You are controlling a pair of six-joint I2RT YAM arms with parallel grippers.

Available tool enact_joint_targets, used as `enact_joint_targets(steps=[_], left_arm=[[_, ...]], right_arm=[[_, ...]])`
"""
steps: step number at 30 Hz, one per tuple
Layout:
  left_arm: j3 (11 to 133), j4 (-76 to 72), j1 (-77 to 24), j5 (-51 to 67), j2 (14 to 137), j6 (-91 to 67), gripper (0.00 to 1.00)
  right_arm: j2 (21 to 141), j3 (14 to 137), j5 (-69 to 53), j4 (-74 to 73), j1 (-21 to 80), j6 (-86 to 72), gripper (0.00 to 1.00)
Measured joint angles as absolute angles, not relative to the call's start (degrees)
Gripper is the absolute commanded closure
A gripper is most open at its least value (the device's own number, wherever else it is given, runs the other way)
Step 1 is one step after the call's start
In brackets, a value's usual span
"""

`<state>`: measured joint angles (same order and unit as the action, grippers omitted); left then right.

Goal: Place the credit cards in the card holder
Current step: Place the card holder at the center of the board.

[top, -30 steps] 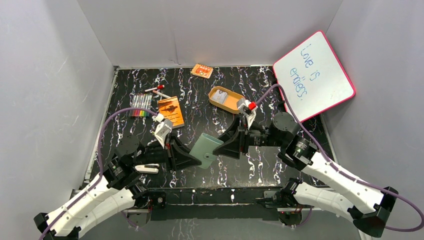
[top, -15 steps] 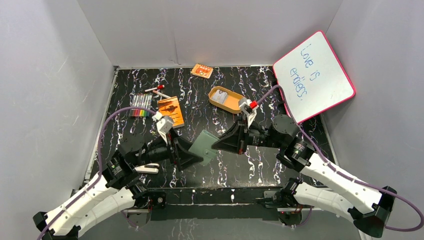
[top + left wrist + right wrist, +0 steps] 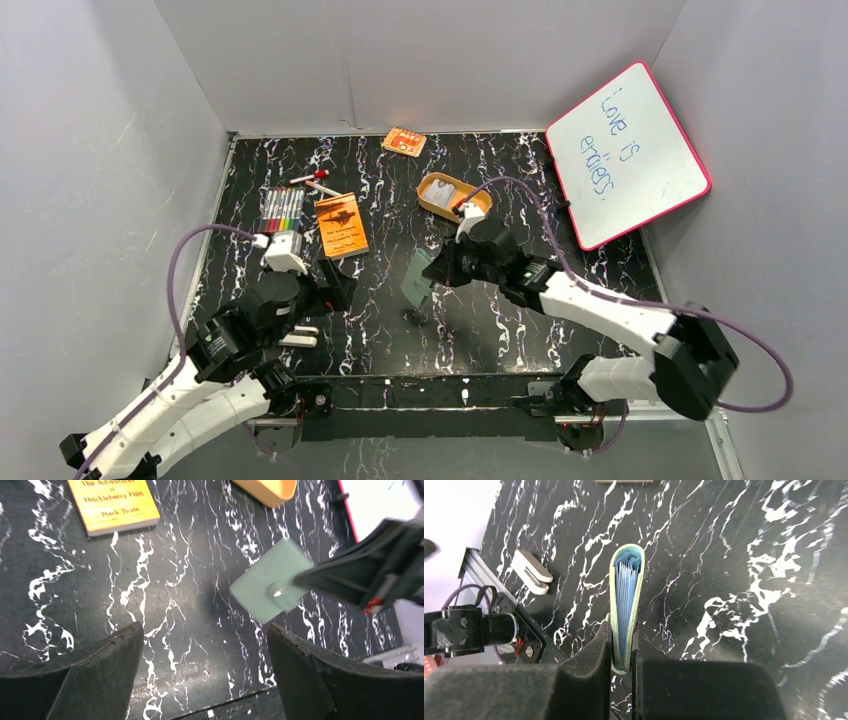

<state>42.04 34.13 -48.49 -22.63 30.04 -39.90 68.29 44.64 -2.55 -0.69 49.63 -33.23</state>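
The robot's right gripper is above clear tabletop with the card holder (image 3: 414, 279). It needs to lower it until it touches the dark surface nearer than the tan tray, and then open.
The card holder (image 3: 414, 279), a sage-green wallet with a snap tab, hangs edge-up above the table's middle. My right gripper (image 3: 432, 272) is shut on it. In the right wrist view the card holder (image 3: 625, 587) is seen end-on, its bluish pockets squeezed between the gripper's (image 3: 622, 630) pads. My left gripper (image 3: 335, 285) stands open and empty to the wallet's left. Through the left wrist camera the card holder (image 3: 267, 586) lies beyond the wide-apart gripper (image 3: 205, 630). Pale grey credit cards (image 3: 445, 188) lie in the tan tray (image 3: 432, 204).
An orange booklet (image 3: 341, 224) and a row of markers (image 3: 283, 210) lie at the left. An orange packet (image 3: 403, 141) sits at the back. A pink-framed whiteboard (image 3: 627, 150) leans at the right wall. A small white object (image 3: 300, 337) lies near the front edge.
My left gripper opened, let go of the wallet and drew back to the left. The right gripper closed on the wallet, which now stands on edge in its grip.
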Motion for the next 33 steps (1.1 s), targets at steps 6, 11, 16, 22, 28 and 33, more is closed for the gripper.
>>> enact_joint_targets(steps=[6,11,16,22,28,33], left_arm=[[41.71,33.89,-48.49,-26.79,23.59,-39.22,0.14],[39.7,32.45,-48.49,-26.55,23.2,-37.58,0.15],[39.66,31.97,-48.49,-26.09,25.76,-36.47,0.15],[38.85,31.48,-48.49,-25.76,26.44,-35.77,0.15],[38.83,31.27,-48.49,-25.69,27.07,-35.44,0.15],[38.83,31.27,-48.49,-25.67,27.77,-35.31,0.15]], right_arm=[[80.27,43.9,-6.81,8.34,49.17,-39.09,1.0],[86.65,42.19,-5.04,15.2,47.4,-43.72,1.0],[92.64,43.42,-6.22,19.81,44.88,-46.06,1.0],[93.91,43.57,-8.45,21.17,42.3,-46.57,0.66],[92.95,40.95,-8.27,19.42,40.42,-45.52,0.56],[92.95,40.32,-8.29,17.8,39.81,-44.77,0.51]])
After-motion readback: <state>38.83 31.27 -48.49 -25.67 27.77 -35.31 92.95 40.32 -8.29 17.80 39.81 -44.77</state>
